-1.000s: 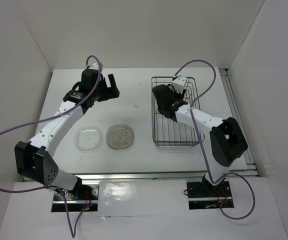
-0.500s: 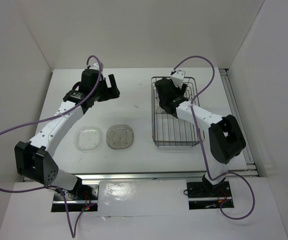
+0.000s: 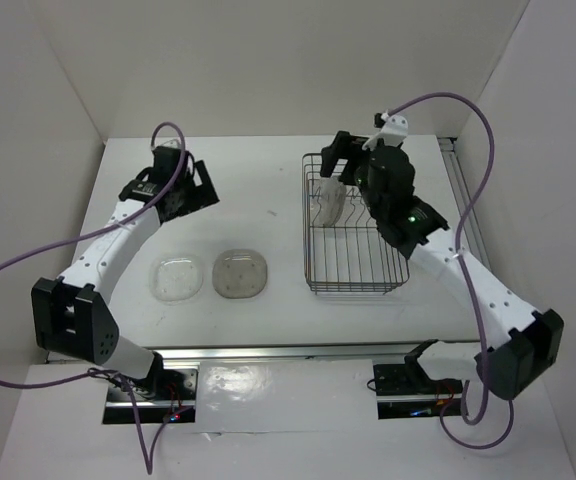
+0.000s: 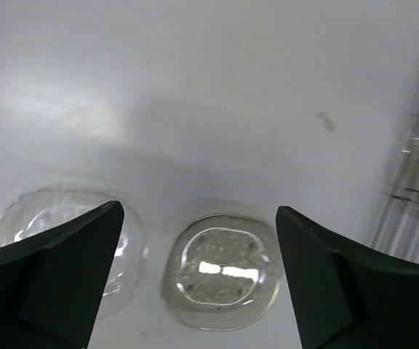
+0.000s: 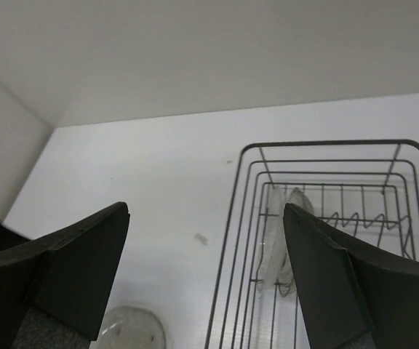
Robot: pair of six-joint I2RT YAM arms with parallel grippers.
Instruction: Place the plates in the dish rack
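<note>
Bare table shows opposite the smoky plate, at the clear plate's rim (image 3: 153, 279). My left gripper needs to go down, back and to the left in the top view next, onto that spot.
A clear plate (image 3: 177, 277) and a smoky plate (image 3: 241, 273) lie flat on the table; both show in the left wrist view, the smoky one (image 4: 222, 265) between my fingers' lines and the clear one (image 4: 49, 218) partly behind the left finger. The dish rack (image 3: 353, 268) stands at right with two plates (image 3: 330, 203) upright among its prongs, also in the right wrist view (image 5: 281, 236). My left gripper (image 3: 196, 188) is open and empty above the table, behind the two flat plates. My right gripper (image 3: 340, 155) is open and empty above the rack's far end.
White walls enclose the table at back and sides. A small mark (image 3: 271, 212) lies on the table between the arms. A rail (image 3: 468, 230) runs along the table's right edge.
My right gripper has risen out of the rack and pulled back, leaving plates standing in it. My left gripper has shifted a little left and turned down towards the flat plates.
</note>
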